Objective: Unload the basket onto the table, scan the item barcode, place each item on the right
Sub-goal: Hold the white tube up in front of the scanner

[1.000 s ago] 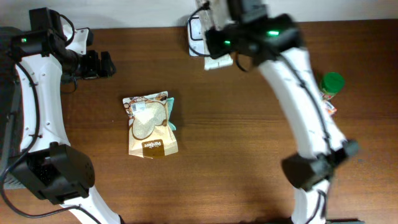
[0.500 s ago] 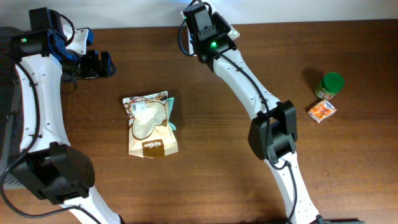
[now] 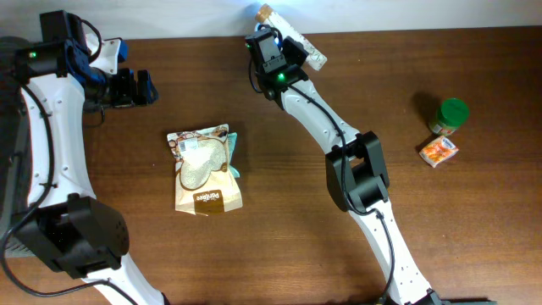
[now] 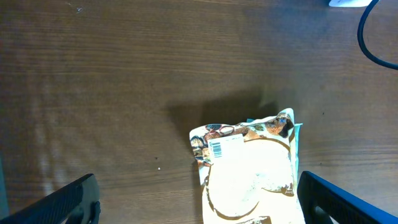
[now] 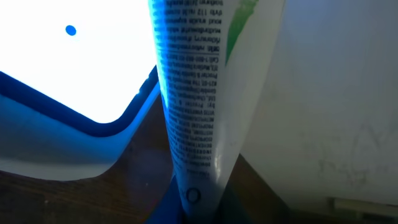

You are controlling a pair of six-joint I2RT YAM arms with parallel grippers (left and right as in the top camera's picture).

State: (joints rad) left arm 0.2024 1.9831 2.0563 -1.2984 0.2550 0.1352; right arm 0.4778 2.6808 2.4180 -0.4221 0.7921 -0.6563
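My right gripper should shift to the right in the overhead view and down, releasing the tube [image 3: 295, 40] on the tabletop [image 3: 408, 154] beside the orange packet, where wood lies bare.
My right gripper [image 3: 276, 56] is at the table's back edge, shut on a white tube [image 3: 295, 40] with green and black print. In the right wrist view the tube [image 5: 199, 93] rises from the gripper [image 5: 196, 208] beside a brightly lit white panel with a blue rim [image 5: 56, 74]. A tan pouch [image 3: 206, 169] lies flat on the table's left half, with a barcode label [image 4: 216, 148] on its top corner. My left gripper [image 3: 140, 87] hovers open at the back left, above and apart from the pouch [image 4: 249, 168].
A green-lidded jar [image 3: 450, 114] and a small orange packet [image 3: 439, 151] sit at the right side. A black cable [image 4: 373, 43] curves along each arm.
The right arm has lowered and turned at the back edge, carrying the tube, which now sticks out tilted past the gripper. The left arm and the pouch have not moved.
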